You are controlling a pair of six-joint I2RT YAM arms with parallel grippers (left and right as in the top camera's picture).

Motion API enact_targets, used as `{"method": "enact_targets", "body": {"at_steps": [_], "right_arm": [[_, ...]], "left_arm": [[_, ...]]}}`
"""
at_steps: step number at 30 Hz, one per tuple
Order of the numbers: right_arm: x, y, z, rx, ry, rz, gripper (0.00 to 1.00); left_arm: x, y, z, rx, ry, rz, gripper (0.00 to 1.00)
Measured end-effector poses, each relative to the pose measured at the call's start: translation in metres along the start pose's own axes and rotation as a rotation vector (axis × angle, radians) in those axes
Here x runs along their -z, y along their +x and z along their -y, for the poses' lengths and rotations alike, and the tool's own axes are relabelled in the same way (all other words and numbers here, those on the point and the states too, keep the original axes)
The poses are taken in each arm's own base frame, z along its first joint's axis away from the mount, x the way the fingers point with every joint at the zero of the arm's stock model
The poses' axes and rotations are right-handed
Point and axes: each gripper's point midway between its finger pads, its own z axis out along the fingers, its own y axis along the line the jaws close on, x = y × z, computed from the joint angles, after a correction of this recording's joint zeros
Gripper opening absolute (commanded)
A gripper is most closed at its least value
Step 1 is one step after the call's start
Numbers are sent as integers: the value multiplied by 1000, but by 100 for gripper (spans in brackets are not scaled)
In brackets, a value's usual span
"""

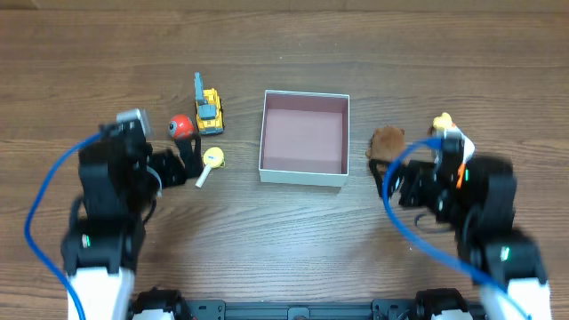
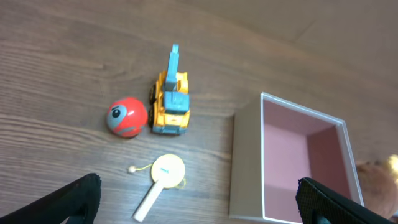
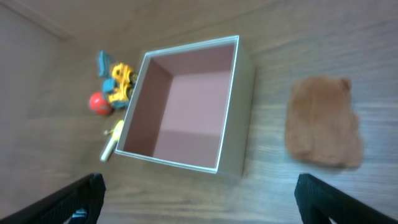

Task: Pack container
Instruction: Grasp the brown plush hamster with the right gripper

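The brown plush lies below, so my right gripper will next reach outward to it, clear of the container (image 1: 304, 133), and bring the open fingertips down around its middle (image 1: 388, 143).
The container (image 1: 304, 133) is a square white-walled box with a pink floor, empty, at the table's middle; it also shows in the left wrist view (image 2: 246, 163) and the right wrist view (image 3: 186, 106). Left of it lie a red ball (image 1: 181, 125), a yellow toy excavator (image 1: 209, 110) and a yellow paddle with a white handle (image 1: 212, 161). A brown plush piece (image 1: 388, 140) lies right of it. My left gripper (image 2: 199, 186) is open and empty, just left of the paddle (image 2: 163, 177). My right gripper (image 3: 200, 183) is open and empty, right of the container and just in front of the plush (image 3: 324, 121).
A small yellow and white toy (image 1: 447, 124) sits at the right, partly behind my right arm. Blue cables loop from both arms. The ball (image 2: 127, 117) and excavator (image 2: 171, 99) lie close together, a little apart from the container's left wall.
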Motion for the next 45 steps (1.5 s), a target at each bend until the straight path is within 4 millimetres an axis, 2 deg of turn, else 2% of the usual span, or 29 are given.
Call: {"method": "enact_targets", "body": {"at_steps": [4, 6, 8, 12, 13, 14, 19, 24, 30, 32, 35, 37, 40, 44, 45], "right_arm": [[-6, -28, 9, -24, 124, -131, 100], [-20, -47, 16, -25, 179, -163, 100], [-35, -51, 26, -29, 212, -196, 100], [-65, -33, 51, -59, 279, -318, 100], [-67, -32, 53, -61, 285, -325, 100], [-79, -23, 65, -72, 320, -372, 100], [-102, -7, 99, -105, 445, -447, 100], [-127, 13, 122, -131, 502, -523, 97], [-151, 37, 141, -155, 534, -603, 80], [-155, 40, 142, -161, 526, -608, 68], [-159, 42, 142, -166, 514, -602, 42], [-160, 44, 142, -169, 511, -601, 34], [-160, 44, 142, -167, 511, -603, 16], [-157, 46, 142, -166, 514, -614, 4], [-154, 48, 141, -169, 518, -625, 4]], "left_arm": [[-17, -16, 1, -24, -22, -71, 100], [-29, -19, 0, -38, -31, -108, 100], [-40, -13, -5, -41, -43, -152, 100], [-57, 6, -15, -30, -68, -245, 100], [-59, 9, -16, -26, -72, -261, 100], [-63, 14, -19, -21, -79, -283, 100], [-70, 26, -24, -9, -93, -337, 100], [-76, 36, -28, 1, -106, -382, 100], [-81, 42, -32, 7, -114, -410, 100], [-81, 42, -32, 7, -114, -411, 100], [-81, 42, -32, 7, -114, -411, 100], [-81, 42, -32, 8, -114, -411, 100], [-81, 42, -32, 8, -114, -411, 100], [-81, 42, -32, 7, -114, -411, 100], [-81, 42, -32, 7, -114, -411, 100]]}}
